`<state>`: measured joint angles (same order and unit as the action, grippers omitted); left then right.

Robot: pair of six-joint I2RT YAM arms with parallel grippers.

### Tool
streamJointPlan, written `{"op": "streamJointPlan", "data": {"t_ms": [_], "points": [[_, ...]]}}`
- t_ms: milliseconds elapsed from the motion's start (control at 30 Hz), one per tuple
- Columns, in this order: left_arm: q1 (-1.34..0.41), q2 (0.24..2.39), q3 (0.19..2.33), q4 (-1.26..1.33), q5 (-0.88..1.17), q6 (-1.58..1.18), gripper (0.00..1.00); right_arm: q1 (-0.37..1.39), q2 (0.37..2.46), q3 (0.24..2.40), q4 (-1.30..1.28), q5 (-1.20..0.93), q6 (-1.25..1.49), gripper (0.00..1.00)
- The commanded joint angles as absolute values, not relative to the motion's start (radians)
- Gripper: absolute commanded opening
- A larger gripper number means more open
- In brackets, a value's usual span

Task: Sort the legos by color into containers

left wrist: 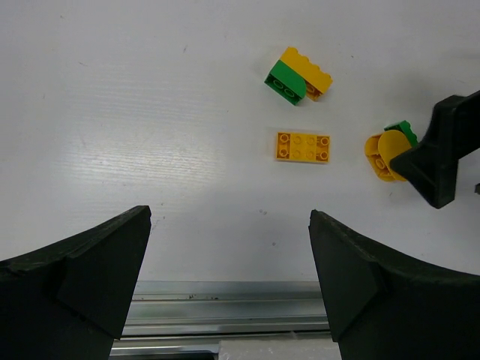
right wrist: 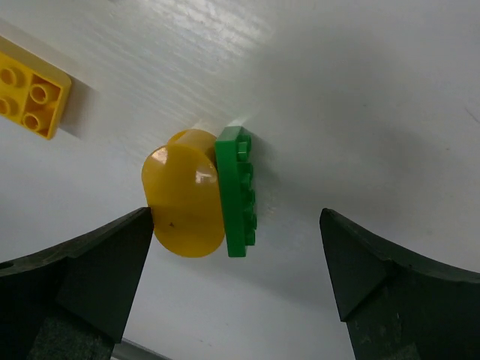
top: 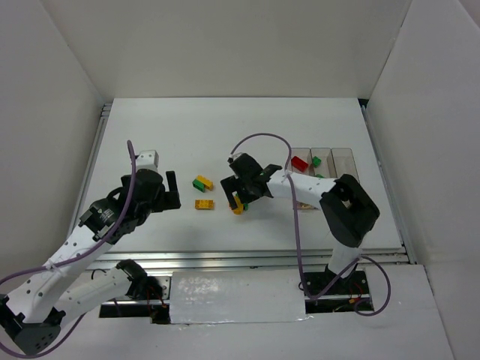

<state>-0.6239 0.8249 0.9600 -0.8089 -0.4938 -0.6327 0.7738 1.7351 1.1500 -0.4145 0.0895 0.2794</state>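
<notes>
My left gripper tilts and moves across toward my right gripper next, onto the yellow rounded piece (right wrist: 184,196), which is joined to a green flat plate.
My right gripper (top: 239,198) (right wrist: 236,217) is open, its fingers either side of a yellow rounded piece (right wrist: 184,196) joined to a green flat plate (right wrist: 238,191); the pair lies on the table (top: 238,207). A flat yellow brick (top: 204,204) (left wrist: 303,147) lies to its left. A green brick stuck to a yellow brick (top: 202,182) (left wrist: 298,75) lies behind that. My left gripper (top: 172,192) (left wrist: 230,217) is open and empty, left of the bricks. The clear containers (top: 334,154) at the right hold a red brick (top: 300,163) and a green brick (top: 316,160).
White walls close in the table on the left, back and right. A metal rail (left wrist: 225,307) runs along the near edge. My right arm (top: 341,206) lies in front of the containers and hides their near ends.
</notes>
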Motion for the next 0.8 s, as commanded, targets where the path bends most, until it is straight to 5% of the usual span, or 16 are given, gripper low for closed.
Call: {"op": "streamJointPlan", "data": {"t_ms": [0, 200, 267, 400, 467, 767], "points": [[-0.630, 0.818, 0.962, -0.793, -0.502, -0.630, 0.99, 0.810, 1.766, 1.210, -0.408, 0.101, 0.229, 1.00], [-0.630, 0.833, 0.965, -0.795, -0.497, -0.626, 1.00, 0.830, 1.836, 1.210, -0.379, 0.087, 0.248, 0.91], [-0.630, 0.833, 0.966, -0.795, -0.495, -0.626, 1.00, 0.830, 1.859, 1.213, -0.380, 0.090, 0.253, 0.61], [-0.630, 0.827, 0.962, -0.793, -0.497, -0.627, 0.99, 0.842, 1.852, 1.198, -0.371, 0.089, 0.264, 0.29], [-0.630, 0.825, 0.965, -0.792, -0.492, -0.627, 0.99, 0.847, 1.826, 1.186, -0.371, 0.101, 0.278, 0.00], [-0.629, 0.807, 0.887, -0.561, -0.124, -0.756, 1.00, 1.003, 1.439, 0.908, -0.085, 0.072, 0.324, 0.00]]}}
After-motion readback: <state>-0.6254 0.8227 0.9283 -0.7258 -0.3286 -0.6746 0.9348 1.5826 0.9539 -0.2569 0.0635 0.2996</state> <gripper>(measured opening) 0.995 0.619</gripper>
